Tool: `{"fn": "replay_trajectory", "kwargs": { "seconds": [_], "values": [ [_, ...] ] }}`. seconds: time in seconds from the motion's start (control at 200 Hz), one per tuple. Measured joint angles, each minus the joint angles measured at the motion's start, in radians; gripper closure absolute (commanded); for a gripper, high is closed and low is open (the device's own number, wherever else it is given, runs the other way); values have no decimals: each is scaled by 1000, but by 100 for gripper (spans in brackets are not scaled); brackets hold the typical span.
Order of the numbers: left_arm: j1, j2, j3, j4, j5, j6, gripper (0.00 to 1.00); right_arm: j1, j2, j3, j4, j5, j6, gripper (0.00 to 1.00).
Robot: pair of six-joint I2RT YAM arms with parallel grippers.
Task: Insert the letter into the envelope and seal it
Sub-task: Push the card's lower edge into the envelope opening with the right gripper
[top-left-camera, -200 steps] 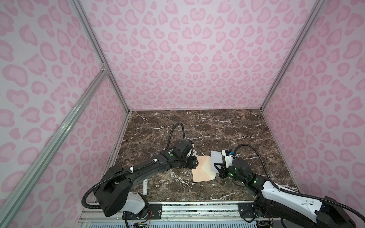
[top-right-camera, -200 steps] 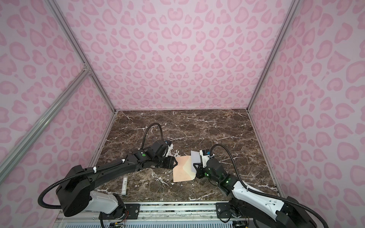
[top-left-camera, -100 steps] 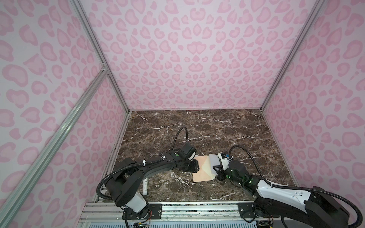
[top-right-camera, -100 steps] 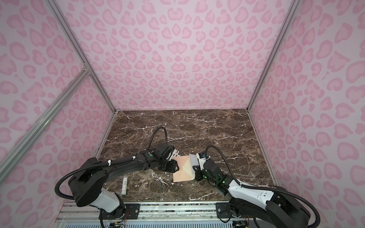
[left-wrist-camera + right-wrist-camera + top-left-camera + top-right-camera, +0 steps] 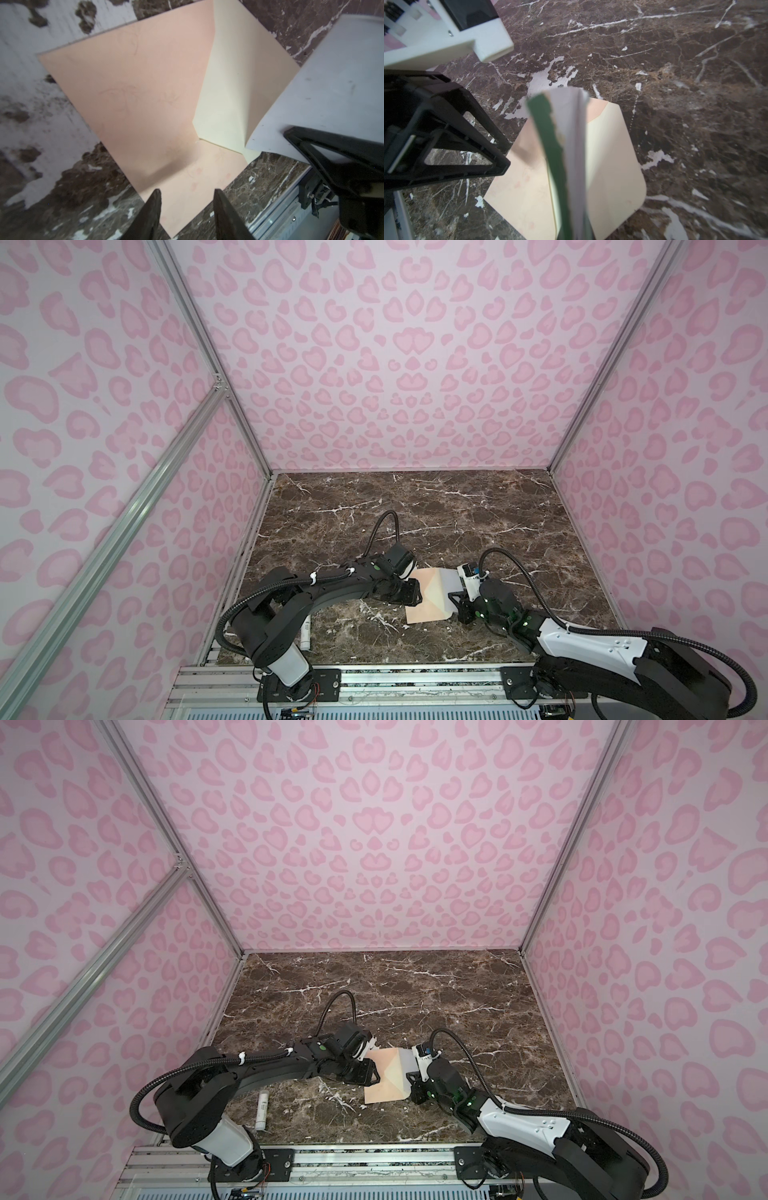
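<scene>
The letter still stands tilted. It goes down next, as my right gripper lowers, turns and releases it across the envelope's cream flap (image 5: 438, 597) (image 5: 612, 166), which lies below my fingers.
The peach envelope (image 5: 424, 610) (image 5: 380, 1090) lies on the marble table with its pale cream flap (image 5: 239, 83) (image 5: 612, 166) folded up and open. My left gripper (image 5: 411, 593) (image 5: 187, 193) is open at the envelope's (image 5: 145, 93) left side, and its two fingertips straddle a corner of the paper. My right gripper (image 5: 459, 601) (image 5: 415, 1085) is shut on the letter (image 5: 451, 578) (image 5: 322, 83), a whitish card. It holds the card tilted just over the flap. In the right wrist view I see the letter (image 5: 564, 145) edge-on with its green border, and it hides the fingers.
A white glue-stick tube (image 5: 305, 635) (image 5: 262, 1108) lies near the table's front left edge, under the left arm. Pink patterned walls close the table on three sides. A metal rail (image 5: 374, 680) runs along the front.
My left arm has swung lower and closer to the envelope, and its jaws have narrowed. The right gripper has brought the letter slightly down and left, towards the flap.
</scene>
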Motion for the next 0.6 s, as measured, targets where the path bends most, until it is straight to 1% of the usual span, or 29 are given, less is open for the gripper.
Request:
{"fn": "replay_trajectory", "kwargs": {
  "seconds": [0.6],
  "values": [
    [2,32,-34,45,18,-3,60,8,20,-5,-6,-11,11,100]
  ]
}}
